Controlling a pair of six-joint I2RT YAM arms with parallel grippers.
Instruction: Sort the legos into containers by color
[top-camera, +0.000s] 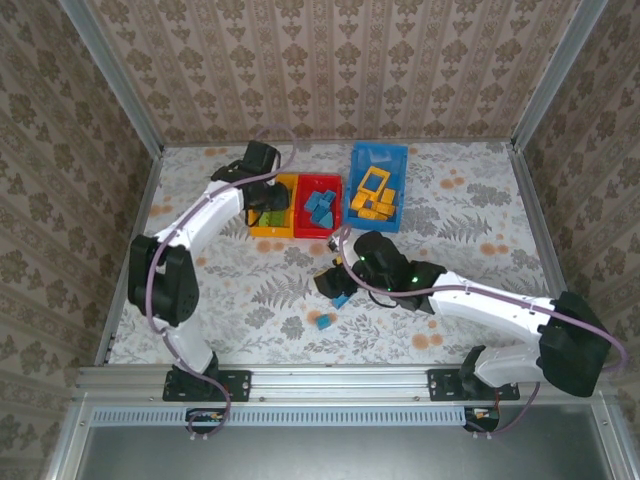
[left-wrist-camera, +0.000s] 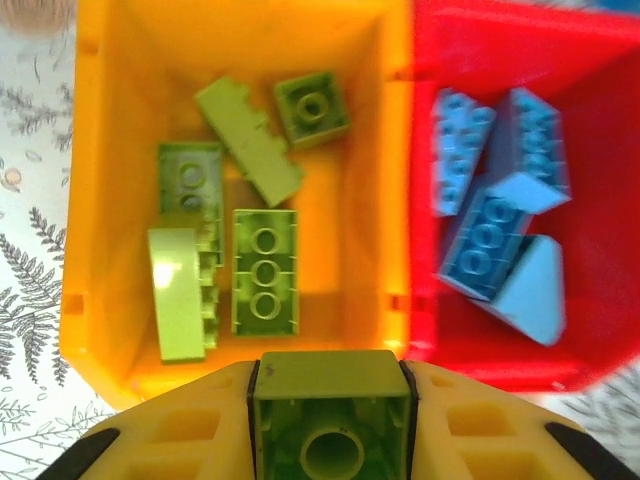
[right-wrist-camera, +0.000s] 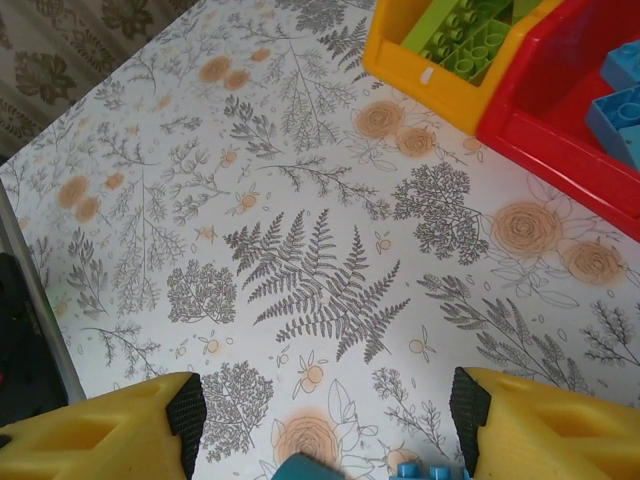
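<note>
Next, my left gripper lowers toward the green legos in the yellow-orange container and releases the green brick (left-wrist-camera: 332, 430) there, since that matching pile lies below my gripper.
My left gripper (left-wrist-camera: 330, 372) is shut on a green brick (left-wrist-camera: 332, 430), hanging over the near edge of the yellow-orange container (left-wrist-camera: 100, 330), which has several green legos (left-wrist-camera: 265, 270) in it. From above, that gripper (top-camera: 264, 206) sits over the same container (top-camera: 285, 182). The red container (left-wrist-camera: 600, 330) beside it holds blue legos (left-wrist-camera: 495, 240). The larger blue container (top-camera: 360, 160) holds yellow-orange legos (top-camera: 375, 195). My right gripper (right-wrist-camera: 325, 420) is open low over the table, with a teal-blue brick (right-wrist-camera: 305, 468) and a blue brick (right-wrist-camera: 420, 472) at its base. The teal-blue brick (top-camera: 323, 322) lies nearer the front.
The three containers stand side by side at the back of the flower-patterned table (top-camera: 470, 200). The right wrist view takes in corners of the yellow-orange bin (right-wrist-camera: 420, 75) and red bin (right-wrist-camera: 540, 140). A metal frame (top-camera: 130, 230) edges the table.
</note>
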